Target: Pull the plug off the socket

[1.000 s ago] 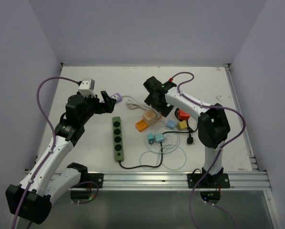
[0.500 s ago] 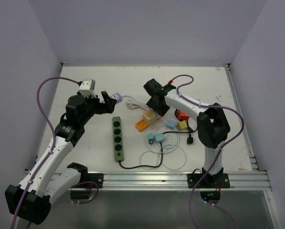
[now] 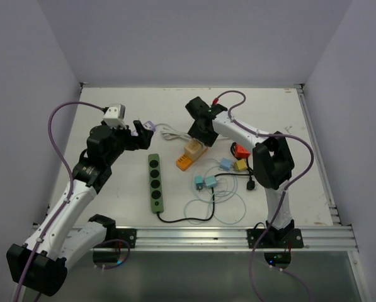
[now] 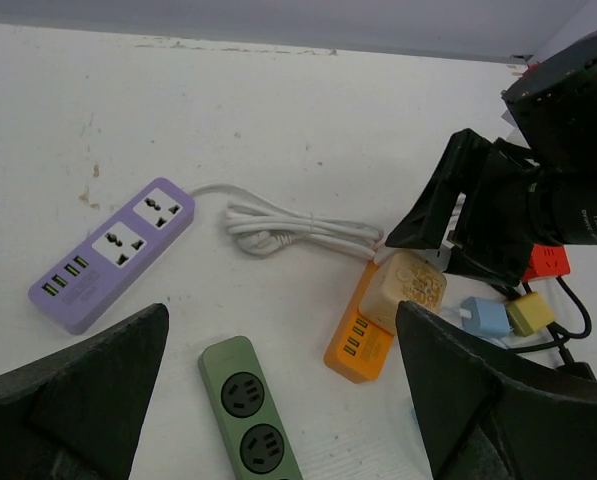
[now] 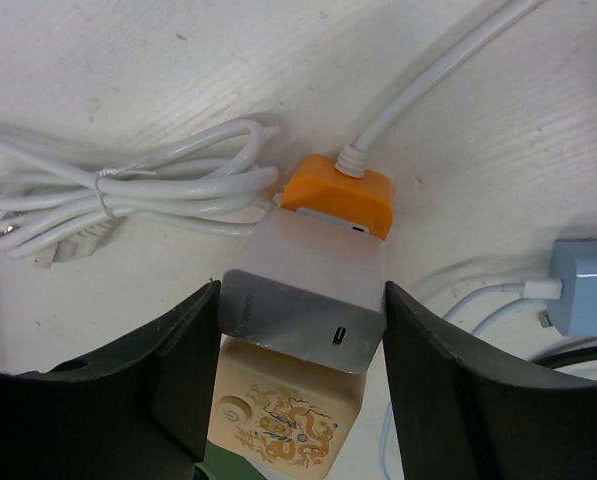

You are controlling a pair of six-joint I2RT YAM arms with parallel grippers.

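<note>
The charger plug is pinched on both sides, so my right gripper should next pull up, across and down to release it on bare tabletop beyond the red adapter.
An orange socket strip (image 3: 183,162) with a white cord lies mid-table. It also shows in the right wrist view (image 5: 338,190) and the left wrist view (image 4: 356,348). A grey-white charger plug (image 5: 303,295) sits on it, next to a cream cube with a dragon print (image 5: 283,425). My right gripper (image 5: 300,330) reaches down over the strip (image 3: 197,139), its fingers pressed against both sides of the charger plug. My left gripper (image 3: 143,129) is wide open and empty, hovering left of the strip above a purple socket strip (image 4: 113,250).
A green power strip (image 3: 155,182) with a black cord lies left of centre. A coiled white cable (image 3: 172,133) lies behind the orange strip. Blue (image 3: 225,163), yellow (image 3: 240,165), red (image 3: 241,151) and teal (image 3: 205,182) adapters, a black plug (image 3: 252,185) and thin white cable loops (image 3: 222,204) lie right.
My right gripper has shifted left and back, and the orange strip with its plug has slid a little left with it. The left arm has not moved.
</note>
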